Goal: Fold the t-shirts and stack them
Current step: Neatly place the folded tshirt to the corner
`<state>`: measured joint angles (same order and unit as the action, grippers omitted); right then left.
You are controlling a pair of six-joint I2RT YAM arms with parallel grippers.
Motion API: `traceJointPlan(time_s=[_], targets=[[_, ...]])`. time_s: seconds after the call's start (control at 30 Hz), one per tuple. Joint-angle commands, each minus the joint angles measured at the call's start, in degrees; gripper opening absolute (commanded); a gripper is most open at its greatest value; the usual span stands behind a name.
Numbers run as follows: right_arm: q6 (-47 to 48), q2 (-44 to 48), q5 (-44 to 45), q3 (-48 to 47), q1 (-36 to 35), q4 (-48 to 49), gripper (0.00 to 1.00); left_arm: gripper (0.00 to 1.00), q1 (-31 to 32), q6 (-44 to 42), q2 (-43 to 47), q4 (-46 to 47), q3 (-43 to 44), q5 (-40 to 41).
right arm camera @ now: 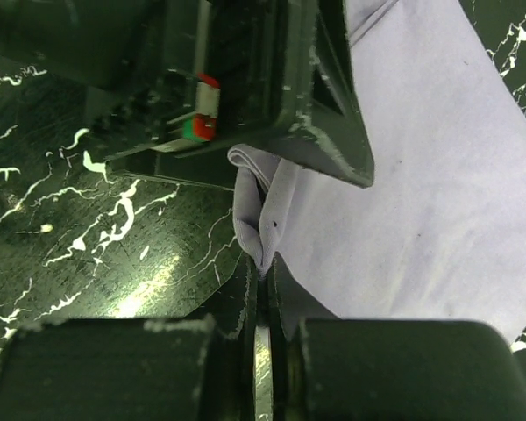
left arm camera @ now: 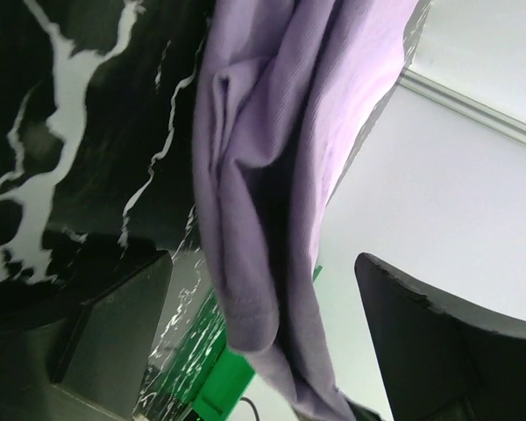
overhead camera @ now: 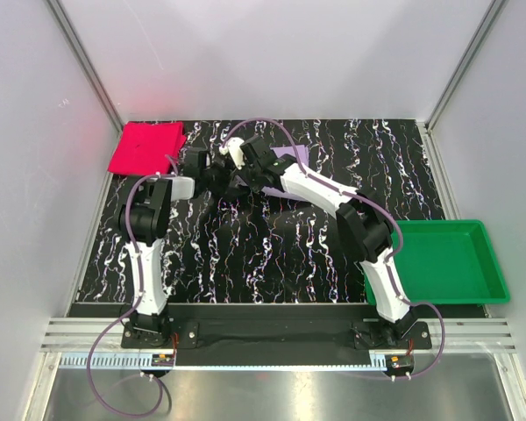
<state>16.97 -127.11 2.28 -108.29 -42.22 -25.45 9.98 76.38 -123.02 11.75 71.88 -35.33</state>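
My left gripper needs to slide outward, away from my right gripper, with its fingers on both sides of the lavender t-shirt's lifted edge [left arm camera: 250, 247], and then close, because more of that edge lies outward.
The pink-red t-shirt [overhead camera: 146, 147] lies folded square at the table's back left corner. The lavender t-shirt [overhead camera: 293, 156] is at the back centre, mostly hidden behind both arms. My right gripper [right arm camera: 265, 263] is shut on a pinched fold of the lavender t-shirt [right arm camera: 421, 175], lifting that edge off the table. My left gripper [left arm camera: 272, 342] stands open right opposite it. The hanging lavender cloth [left arm camera: 272, 132] drops between its wide-apart fingers [left arm camera: 447, 342] without being clamped. From above, the left gripper [overhead camera: 212, 171] and right gripper [overhead camera: 238, 162] nearly touch.
A green plastic tray [overhead camera: 447, 261] sits at the table's right edge, and its corner [left arm camera: 219, 377] shows in the left wrist view. The table is black marble-patterned [overhead camera: 272, 254]. White walls enclose the back and sides.
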Motion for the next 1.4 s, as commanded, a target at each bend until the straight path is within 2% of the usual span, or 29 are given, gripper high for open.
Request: traceJointPlan(time_s=[0.0, 0.13, 0.43, 0.63, 0.87, 0.97, 1.23, 1.37], targets=[[-1.33, 4.41, -2.02, -0.26, 0.12, 2.34, 0.0, 0.95, 0.22, -0.1, -3.62, -4.98, 1.95, 3.78], [-1.77, 4.76, -2.11, 0.01, 0.2, 2.51, 0.0, 0.92, 0.22, -0.71, -5.47, -6.99, 5.02, 4.66], [-1.94, 5.73, -3.95, 1.24, 0.56, 3.22, 0.0, 0.75, 0.39, -1.5, -8.02, -9.99, 9.07, 5.89], [-2.56, 6.26, -5.09, 1.68, 1.08, 3.48, 0.0, 0.81, 0.39, -4.39, -8.29, -14.73, 11.27, 8.7], [-3.09, 7.84, -5.62, 2.56, 1.87, 3.83, 0.0, 0.83, 0.39, -6.42, -9.08, -17.19, 12.67, 11.25], [-2.91, 7.58, -5.89, 2.12, 2.14, 3.48, 0.0, 0.83, 0.13, -7.56, -9.25, -21.4, 15.13, 12.65], [-3.17, 7.49, -7.47, 2.38, 2.31, 2.86, 0.0, 0.8, -0.57, -6.94, -11.89, -23.26, 20.93, 12.92], [-2.91, 7.93, -7.29, 3.17, 2.23, 3.3, 0.0, 0.76, -1.45, -6.86, -12.5, -21.86, 20.76, 13.1]])
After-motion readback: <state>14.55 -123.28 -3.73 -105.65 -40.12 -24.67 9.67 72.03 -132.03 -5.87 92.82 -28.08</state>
